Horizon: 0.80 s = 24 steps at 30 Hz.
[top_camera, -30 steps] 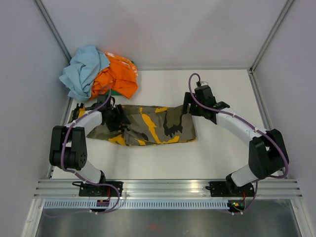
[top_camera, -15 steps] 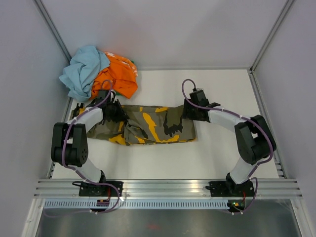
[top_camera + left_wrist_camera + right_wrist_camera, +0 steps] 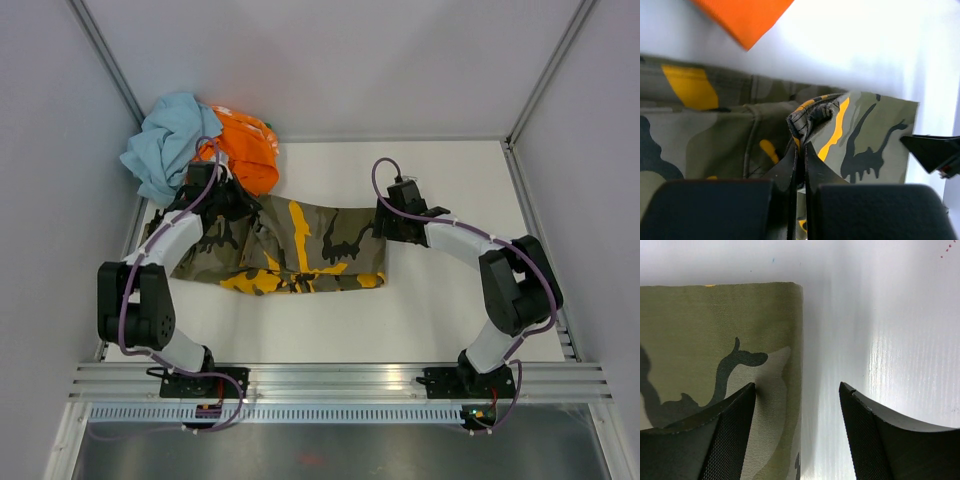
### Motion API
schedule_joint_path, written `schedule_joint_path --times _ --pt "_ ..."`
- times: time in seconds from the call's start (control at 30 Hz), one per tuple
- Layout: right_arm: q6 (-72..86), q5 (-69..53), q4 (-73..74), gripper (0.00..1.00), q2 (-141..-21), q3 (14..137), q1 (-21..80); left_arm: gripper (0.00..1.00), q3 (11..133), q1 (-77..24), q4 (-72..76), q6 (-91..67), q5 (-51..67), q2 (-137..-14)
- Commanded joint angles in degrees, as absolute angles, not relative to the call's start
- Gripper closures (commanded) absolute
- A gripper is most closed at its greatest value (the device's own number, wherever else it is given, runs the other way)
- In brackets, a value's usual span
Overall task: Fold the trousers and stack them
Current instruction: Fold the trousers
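Note:
My left gripper holds the pinched cloth. Next, it will lift the cloth, pull it back and to the left in the top view, and then lower it onto the trousers [image 3: 300,250].
The camouflage trousers [image 3: 300,250] lie folded across the middle of the white table [image 3: 450,300], legs running left to right. My left gripper [image 3: 235,207] is at their back left part. In the left wrist view it [image 3: 800,146] is shut on a raised fold of the trousers [image 3: 715,135], and the pinched cloth bunches up just past the tips. My right gripper [image 3: 386,226] is at the trousers' right end. In the right wrist view it [image 3: 797,387] stands open astride the right edge of the trousers [image 3: 715,330], one finger over the cloth and the other over bare table.
A heap of light blue cloth [image 3: 170,140] and orange cloth [image 3: 245,150] fills the back left corner, close behind my left gripper; the orange cloth [image 3: 745,15] shows in the left wrist view. Grey walls enclose three sides. An aluminium rail [image 3: 340,385] runs along the near edge.
My left gripper has shut on the trousers and drawn the cloth toward the back. My right gripper has come down to the trousers' right edge, its jaws slightly narrower.

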State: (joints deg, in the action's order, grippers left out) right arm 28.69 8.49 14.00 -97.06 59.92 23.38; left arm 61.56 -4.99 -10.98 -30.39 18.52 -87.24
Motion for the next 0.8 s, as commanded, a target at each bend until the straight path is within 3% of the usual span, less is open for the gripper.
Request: schedule_joint_path --times 0.0,0.23,0.47,0.77 --pt "28.04 9.49 14.41 0.26 -94.84 61.61 23.12 0.98 62.49 -5.01 -14.67 -32.34 17.49 -90.35" --pt "26.90 10.72 15.73 0.26 -93.96 61.87 23.12 0.98 66.79 -5.01 -25.65 -40.76 16.62 -83.69" --pt "26.98 10.20 16.35 0.27 -93.69 61.88 23.03 0.98 79.53 -5.10 -40.41 -46.57 13.81 -80.60" --pt "25.84 8.79 16.87 0.28 -91.59 59.50 22.94 0.98 76.48 -5.71 -51.32 -60.90 3.45 -72.87"
